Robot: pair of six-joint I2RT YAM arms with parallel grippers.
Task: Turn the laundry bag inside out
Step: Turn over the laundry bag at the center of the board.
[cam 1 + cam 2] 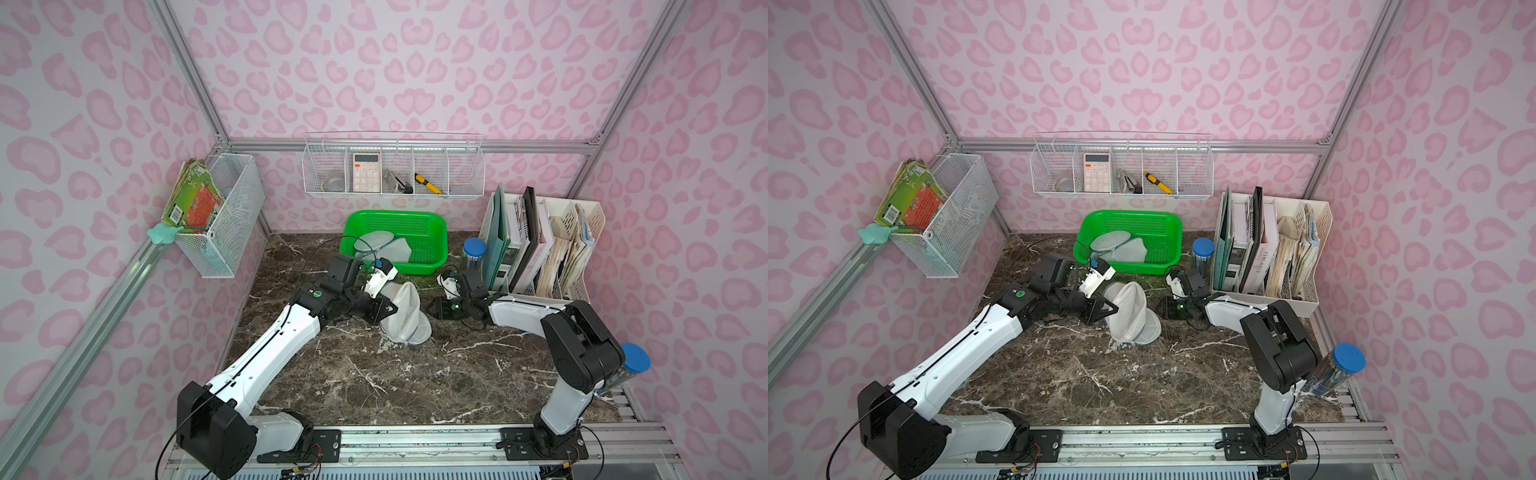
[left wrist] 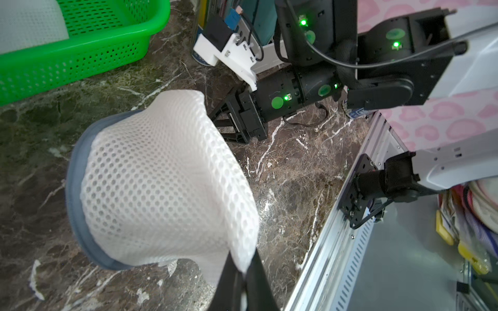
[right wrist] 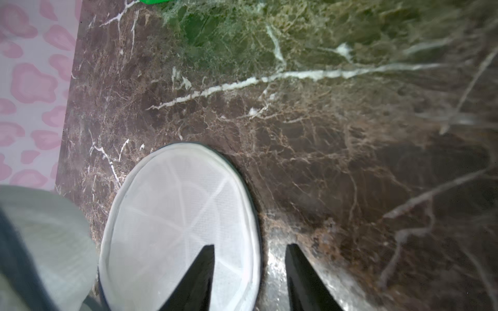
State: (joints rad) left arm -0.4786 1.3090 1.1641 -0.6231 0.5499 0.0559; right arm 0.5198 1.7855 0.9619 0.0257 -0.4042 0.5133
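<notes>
I need to pull my left gripper back and down next and let go of the fold over the clear patch of bare marble, since that patch is below and back from the gripper.
The laundry bag (image 1: 404, 312) (image 1: 1130, 312) is white mesh with a grey-trimmed rim and stands crumpled mid-table in both top views. My left gripper (image 1: 388, 309) (image 1: 1115, 308) (image 2: 244, 269) is shut on a fold of its mesh wall (image 2: 161, 175) and holds that side up. From the opposite side my right gripper (image 1: 431, 309) (image 1: 1162, 309) (image 3: 250, 247) is open and low over the table. One of its fingers lies over the bag's flat round end (image 3: 177, 215), the other over bare marble. The pale rim runs between them, with nothing gripped.
A green basket (image 1: 440, 232) behind the bag holds other mesh pieces. A blue-lidded jar (image 1: 473, 253) and a file organiser (image 1: 540, 249) stand back right, close behind the right arm. Wire baskets hang on the walls. Another blue-lidded jar (image 1: 633, 359) sits beside the right arm's elbow.
</notes>
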